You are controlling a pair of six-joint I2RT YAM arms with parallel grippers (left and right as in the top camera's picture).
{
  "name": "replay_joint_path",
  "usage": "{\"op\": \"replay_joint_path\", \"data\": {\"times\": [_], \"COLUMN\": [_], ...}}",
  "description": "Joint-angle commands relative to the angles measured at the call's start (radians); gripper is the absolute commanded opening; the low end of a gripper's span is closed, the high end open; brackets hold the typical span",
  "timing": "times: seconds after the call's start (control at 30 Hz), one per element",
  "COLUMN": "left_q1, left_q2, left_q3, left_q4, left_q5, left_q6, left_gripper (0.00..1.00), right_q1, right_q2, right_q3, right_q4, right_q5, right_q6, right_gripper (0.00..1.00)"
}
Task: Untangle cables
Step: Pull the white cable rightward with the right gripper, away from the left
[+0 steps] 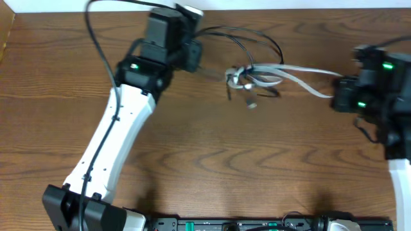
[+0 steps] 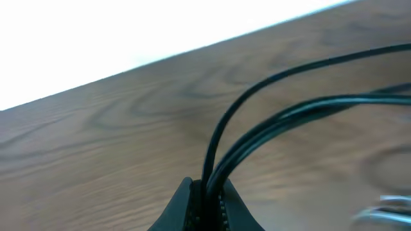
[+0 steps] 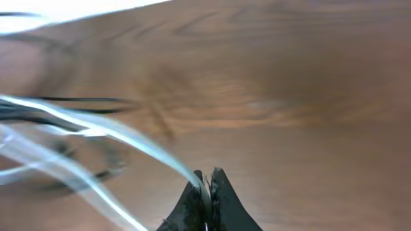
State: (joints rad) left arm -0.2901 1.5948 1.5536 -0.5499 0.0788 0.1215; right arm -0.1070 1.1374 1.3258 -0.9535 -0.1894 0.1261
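Note:
The right gripper draws the white cable (image 1: 302, 76) from the knot to the right in the overhead view next, since the cables tangle there, then releases it.
The black cable (image 1: 257, 40) and the white cable (image 1: 302, 76) meet in a knot (image 1: 241, 78) at mid-table, with a small plug end (image 1: 252, 104) hanging below it. My left gripper (image 1: 200, 63) is shut on strands of the black cable (image 2: 257, 138), left of the knot; its jaws (image 2: 207, 192) pinch them. My right gripper (image 1: 335, 96) is shut on the white cable (image 3: 128, 138) to the right of the knot; its jaws (image 3: 207, 186) clamp it. Both cables are lifted and stretched between the grippers.
The wooden table (image 1: 225, 167) ends at a white edge along the back (image 1: 257, 5). A black bar with connectors (image 1: 257, 224) runs along the front edge. The left arm's own thick black cable (image 1: 96, 38) loops at the back left.

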Motion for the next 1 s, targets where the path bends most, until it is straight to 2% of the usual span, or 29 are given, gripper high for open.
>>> {"op": "replay_joint_path", "data": {"times": [0.0,0.2,0.33,0.57,0.8,0.97], "left_q1": [0.116,0.290,0.349,0.408,0.520,0.545], "left_q2": [-0.032,-0.068,-0.079,-0.079,-0.080,-0.080], "left_q3": [0.008,0.008,0.008,0.008,0.008,0.008], "left_q4": [0.002,0.000,-0.019,0.006,-0.016,-0.018], "left_q5": [-0.101,0.047,0.064,0.025,0.031,0.043], "left_q6": [-0.071,-0.082,-0.082,-0.082,-0.086,-0.086], "left_gripper": [0.07,0.08,0.08,0.08,0.07,0.08], "right_q1": [-0.160,-0.424,-0.529,-0.569,-0.588,-0.588], "right_q2": [-0.033,-0.034,-0.032,-0.026,0.017,0.049], "right_q3": [0.002,0.002,0.002,0.002,0.002,0.002], "right_q4": [-0.023,-0.050,-0.064,-0.069,-0.072,-0.072], "right_q5": [0.082,-0.028,-0.119,-0.096,-0.086,-0.074], "right_q6": [0.008,0.023,0.011,0.019,0.035,0.035], "right_gripper": [0.01,0.01,0.01,0.01,0.01,0.01]}}
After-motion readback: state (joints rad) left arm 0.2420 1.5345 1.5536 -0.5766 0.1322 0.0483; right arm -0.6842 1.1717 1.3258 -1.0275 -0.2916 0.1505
